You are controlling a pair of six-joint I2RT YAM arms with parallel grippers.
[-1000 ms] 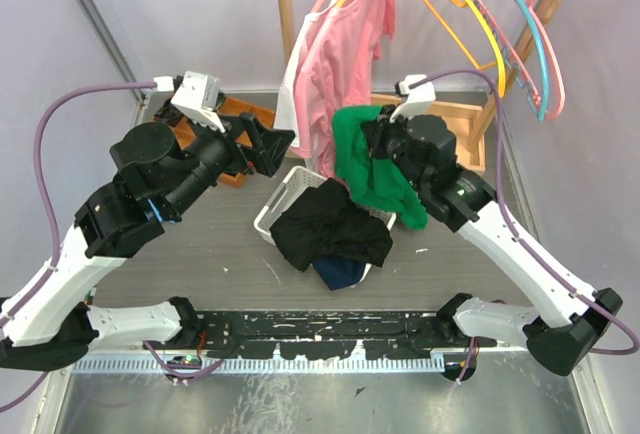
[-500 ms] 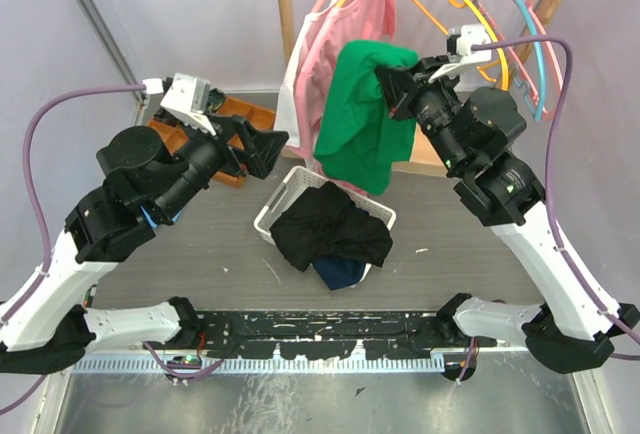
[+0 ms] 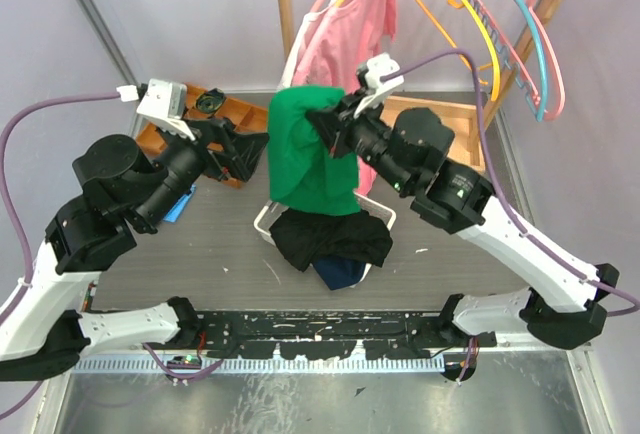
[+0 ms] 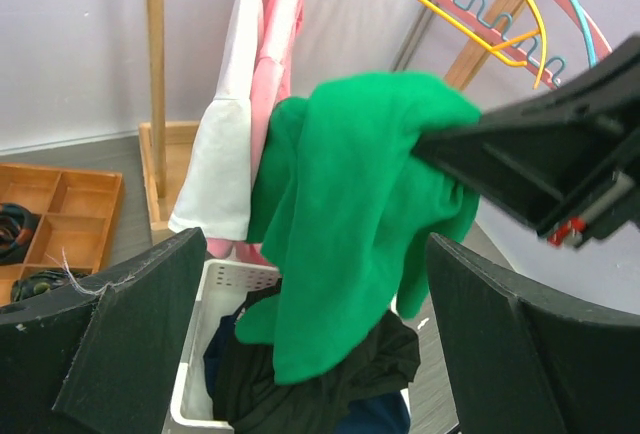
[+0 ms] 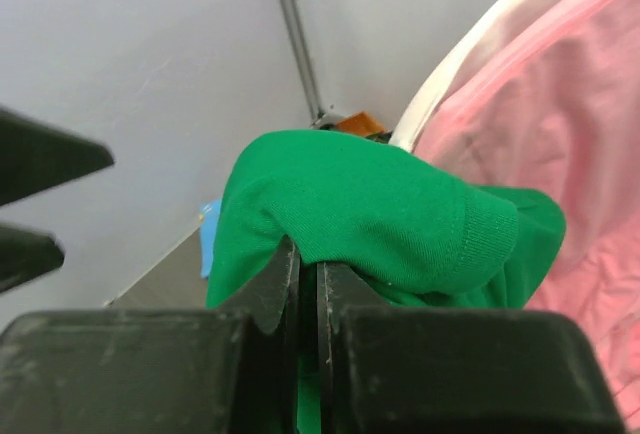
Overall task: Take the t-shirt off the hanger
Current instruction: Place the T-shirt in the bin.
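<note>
My right gripper should move down onto the black clothes in the white basket and release the green fold, because the shirt [image 4: 350,204] already hangs free of any hanger.
My right gripper [image 3: 330,130] is shut on a fold of a green t-shirt [image 3: 312,159], which hangs free of any hanger above the white basket [image 3: 264,217]. In the right wrist view the jaws [image 5: 308,266] pinch the green cloth [image 5: 380,204]. My left gripper [image 3: 255,150] is open and empty, just left of the shirt. In the left wrist view the shirt [image 4: 350,204] hangs between and beyond its fingers [image 4: 318,239]. A pink t-shirt [image 3: 342,44] stays on its hanger at the rail.
The basket holds black clothes [image 3: 332,236] and a dark blue garment. Empty orange [image 3: 450,6] and pink-and-blue hangers [image 3: 532,39] hang on the wooden rail at the back right. An orange compartment tray [image 3: 205,114] sits back left. A wooden rack base [image 3: 462,122] lies behind my right arm.
My right gripper has swung left and up with the green t-shirt, from beside the rail to above the basket. My left arm has drawn back a little to the left.
</note>
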